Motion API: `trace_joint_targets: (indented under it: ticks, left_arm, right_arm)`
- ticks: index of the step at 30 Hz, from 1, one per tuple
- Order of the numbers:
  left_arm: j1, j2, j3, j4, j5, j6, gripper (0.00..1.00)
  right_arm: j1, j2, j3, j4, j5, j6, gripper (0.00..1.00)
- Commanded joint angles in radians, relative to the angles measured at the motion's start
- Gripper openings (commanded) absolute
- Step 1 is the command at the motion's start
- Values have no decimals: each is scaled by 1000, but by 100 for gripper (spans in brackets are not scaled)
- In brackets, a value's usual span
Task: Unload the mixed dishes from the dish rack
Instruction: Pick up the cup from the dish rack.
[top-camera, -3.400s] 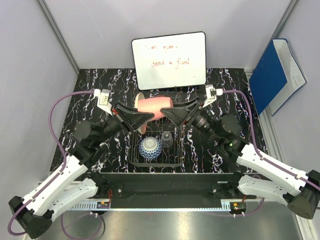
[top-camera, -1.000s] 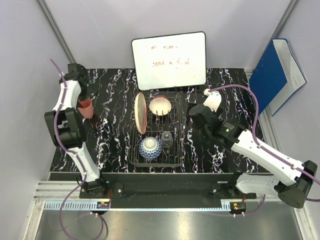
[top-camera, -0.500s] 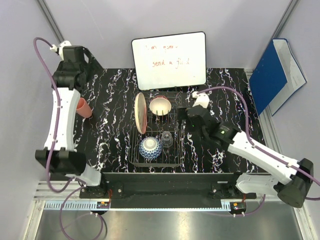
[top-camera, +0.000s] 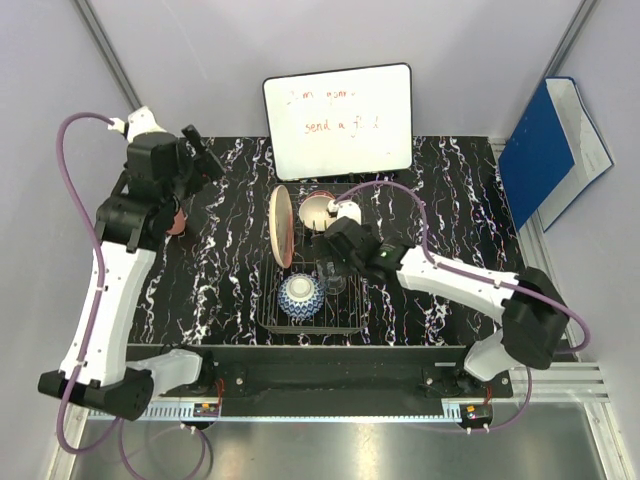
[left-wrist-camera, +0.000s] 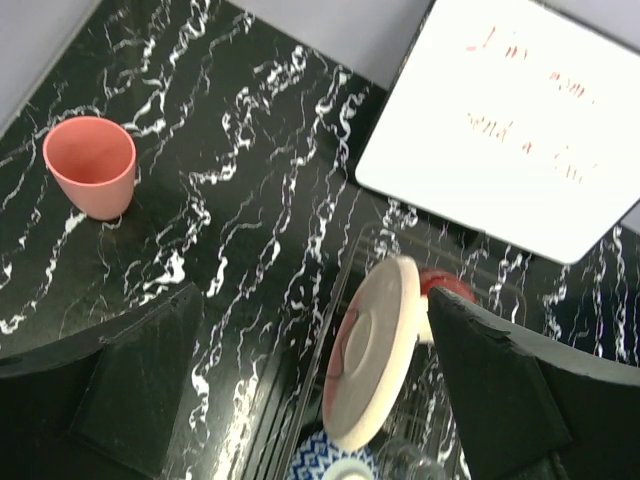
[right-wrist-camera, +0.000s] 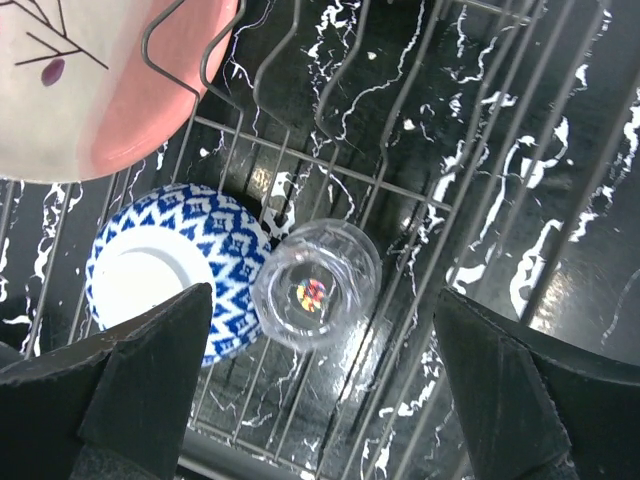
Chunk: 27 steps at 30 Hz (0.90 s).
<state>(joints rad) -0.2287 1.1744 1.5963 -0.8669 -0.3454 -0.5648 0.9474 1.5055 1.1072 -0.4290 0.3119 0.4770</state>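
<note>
I need to lower my right gripper next around the small clear glass (right-wrist-camera: 315, 283), with one finger beside the blue-and-white bowl, and close it, because its open fingers are above the glass.
The grey wire dish rack (top-camera: 356, 300) holds a pinkish-cream plate (top-camera: 282, 226) on edge, a cream bowl (top-camera: 322, 210), a blue-and-white bowl (top-camera: 300, 295) and a small clear glass (right-wrist-camera: 315, 283). My right gripper (right-wrist-camera: 325, 390) hovers open just above the glass, one finger on each side, touching nothing. The salmon-pink cup (left-wrist-camera: 90, 165) stands upright on the table left of the rack, half hidden by my left arm in the top view. My left gripper (left-wrist-camera: 320, 390) is raised high and open, empty, looking down at the plate (left-wrist-camera: 375, 350).
A white whiteboard (top-camera: 338, 120) leans behind the rack. A blue folder (top-camera: 550, 145) leans on the right wall. The rack's raised wire loops (right-wrist-camera: 190, 40) stand beside the plate (right-wrist-camera: 70, 90), and the blue-and-white bowl (right-wrist-camera: 170, 265) touches the glass.
My right arm swung left from beside the rack to above the glass. My left arm lifted away from the cup and turned toward the rack. The cup stays on the table.
</note>
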Motion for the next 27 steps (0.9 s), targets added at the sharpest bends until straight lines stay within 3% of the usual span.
trace_joint_targets:
  ticks: [1, 10, 14, 15, 19, 20, 22, 27]
  left_arm:
    - [-17, -59, -58, 60, -21, 25, 99]
    - [-34, -122, -137, 80, -12, 37, 99]
    - [-38, -125, -153, 85, -4, 36, 99]
    - [-40, -127, -157, 85, -4, 34, 99]
    - [-43, -127, -165, 88, -4, 32, 99]
    - [-44, -125, -167, 89, -4, 31, 99]
    - [-46, -128, -167, 91, -4, 31, 99]
    - [-47, -125, -165, 95, -3, 32, 99]
  right_arm:
    - [8, 45, 63, 50, -2, -17, 100]
    - [10, 171, 82, 59, -36, -3, 96]
    - [10, 196, 83, 64, -34, 2, 80]
    - [10, 194, 82, 62, -28, 2, 70]
    - [10, 173, 72, 58, -10, 3, 49]
    - [14, 153, 72, 55, -5, 2, 47]
    - [21, 128, 77, 41, 18, 3, 31]
    - [63, -14, 146, -39, 79, -3, 11]
